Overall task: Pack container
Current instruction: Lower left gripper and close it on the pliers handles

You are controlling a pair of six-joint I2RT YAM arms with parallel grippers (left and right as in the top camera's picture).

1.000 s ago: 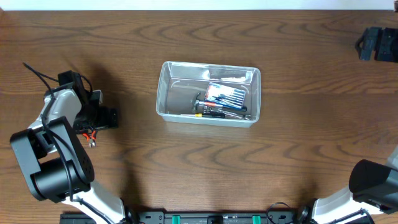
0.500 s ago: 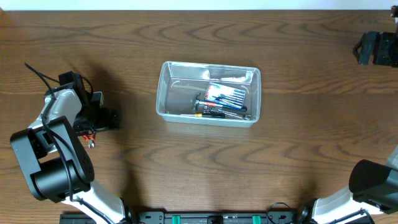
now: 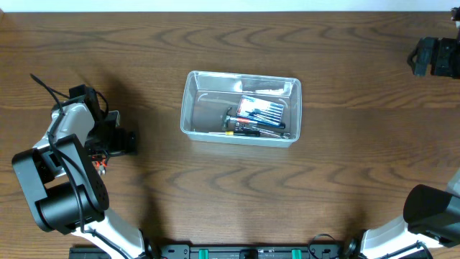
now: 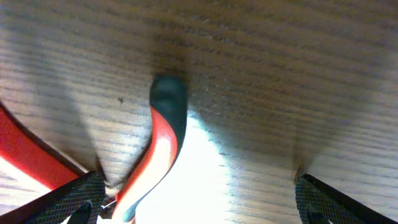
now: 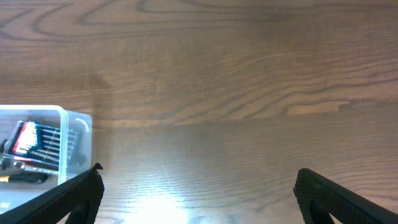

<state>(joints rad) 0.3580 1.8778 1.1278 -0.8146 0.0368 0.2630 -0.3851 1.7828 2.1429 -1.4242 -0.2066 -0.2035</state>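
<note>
My left gripper will stay low next and close its fingers around the curved red handle (image 4: 155, 158), because the handle is already between the open fingers.
The clear plastic container (image 3: 188, 108) stands at the table's middle and holds several hand tools, among them a screwdriver set (image 3: 261, 110). It also shows in the right wrist view (image 5: 78, 134) at the left edge. My left gripper (image 3: 109, 144) is at the far left, low over red-handled pliers (image 4: 163, 152); its fingers are open, with one red handle between them near the left finger and the other outside. My right gripper (image 3: 424, 56) is open and empty at the far right, above bare wood.
The wooden table (image 3: 237, 194) surrounds the container. The left arm's base (image 3: 167, 251) stands at the front left, the right arm's base (image 3: 435, 208) at the front right.
My left gripper has moved a little toward the front, down over the pliers, which it now mostly covers from overhead. My right gripper has shifted slightly toward the front.
</note>
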